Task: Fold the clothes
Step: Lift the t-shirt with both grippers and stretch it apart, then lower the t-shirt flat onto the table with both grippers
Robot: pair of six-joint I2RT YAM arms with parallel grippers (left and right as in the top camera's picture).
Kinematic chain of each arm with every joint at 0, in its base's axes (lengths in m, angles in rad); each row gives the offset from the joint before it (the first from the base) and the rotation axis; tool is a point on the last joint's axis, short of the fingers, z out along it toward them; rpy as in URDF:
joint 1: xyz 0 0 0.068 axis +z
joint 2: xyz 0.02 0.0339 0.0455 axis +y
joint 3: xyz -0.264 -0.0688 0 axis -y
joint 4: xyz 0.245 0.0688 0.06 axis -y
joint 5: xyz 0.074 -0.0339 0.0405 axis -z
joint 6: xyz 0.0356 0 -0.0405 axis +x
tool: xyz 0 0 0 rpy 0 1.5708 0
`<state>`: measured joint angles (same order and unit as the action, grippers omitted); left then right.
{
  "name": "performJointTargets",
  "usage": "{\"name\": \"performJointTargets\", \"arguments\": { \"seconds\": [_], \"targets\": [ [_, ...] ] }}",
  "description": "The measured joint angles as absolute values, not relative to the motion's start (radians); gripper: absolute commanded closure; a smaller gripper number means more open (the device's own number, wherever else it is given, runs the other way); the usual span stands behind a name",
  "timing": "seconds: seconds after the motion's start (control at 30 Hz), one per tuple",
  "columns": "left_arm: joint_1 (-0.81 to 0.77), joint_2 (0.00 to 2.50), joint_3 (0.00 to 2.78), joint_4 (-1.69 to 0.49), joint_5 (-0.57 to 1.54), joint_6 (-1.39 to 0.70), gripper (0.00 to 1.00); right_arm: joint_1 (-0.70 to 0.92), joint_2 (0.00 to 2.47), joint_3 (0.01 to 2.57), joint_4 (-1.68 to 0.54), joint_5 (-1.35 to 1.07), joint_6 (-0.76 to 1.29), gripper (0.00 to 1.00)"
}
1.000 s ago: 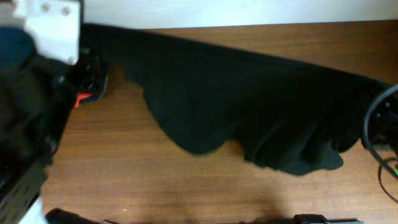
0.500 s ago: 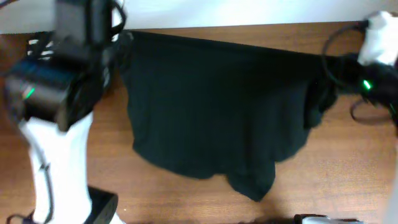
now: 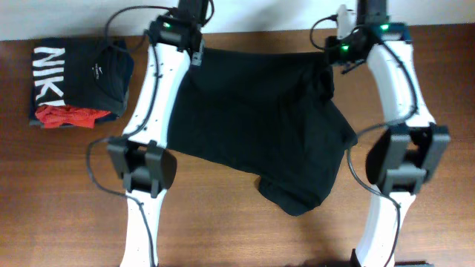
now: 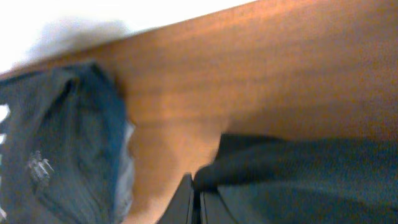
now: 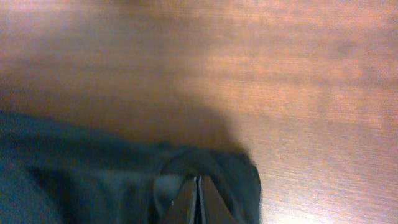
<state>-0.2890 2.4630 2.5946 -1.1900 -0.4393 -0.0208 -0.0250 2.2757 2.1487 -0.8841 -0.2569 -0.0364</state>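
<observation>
The black garment (image 3: 260,126) is stretched wide between both grippers, so my left gripper will next carry the garment's corner outward and down toward the far edge of the table.
The black garment (image 3: 260,126) lies on the table, its far edge held between my two grippers near the table's far edge, its lower part spread out to a bunched corner toward the front. My left gripper (image 3: 199,53) is shut on its far left corner; in the left wrist view the closed jaws (image 4: 196,202) pinch the black fabric (image 4: 298,180). My right gripper (image 3: 332,61) is shut on the far right corner; in the right wrist view the jaws (image 5: 198,202) are closed on a fold of the fabric (image 5: 93,174). No logo or tag shows.
A folded black shirt with white NIKE letters (image 3: 70,70) lies at the far left, with a small red garment (image 3: 67,115) on its front edge. The folded shirt also shows in the left wrist view (image 4: 56,143). The wooden table (image 3: 223,230) extends toward the front.
Both arms have swung in toward the far edge and now hold the garment's top corners closer together. The garment lies narrower and its bunched corner sits further forward.
</observation>
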Motion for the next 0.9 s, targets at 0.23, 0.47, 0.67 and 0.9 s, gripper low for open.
{"name": "performJointTargets", "arguments": {
  "seconds": [0.23, 0.47, 0.67, 0.9],
  "targets": [
    [-0.28, 2.595, 2.59, -0.991, -0.446, -0.021, 0.55, 0.01, 2.362, 2.146, -0.553, -0.253, 0.067, 0.64],
    [-0.232, 2.595, 2.62, -0.988, -0.451, -0.026, 0.01, -0.01, 2.357, 2.194, -0.686, -0.241, 0.086, 0.04],
    [-0.204, 2.595, 2.791, -1.273, -0.448, -0.028, 0.01, -0.053, 2.256, 2.28, -1.032, -0.237, 0.05, 0.17],
    [-0.205, 2.595, 2.827, -1.406, -0.361, -0.027, 0.01, -0.057, 2.22, 2.21, -1.099, -0.237, 0.023, 0.35]
  ]
}}
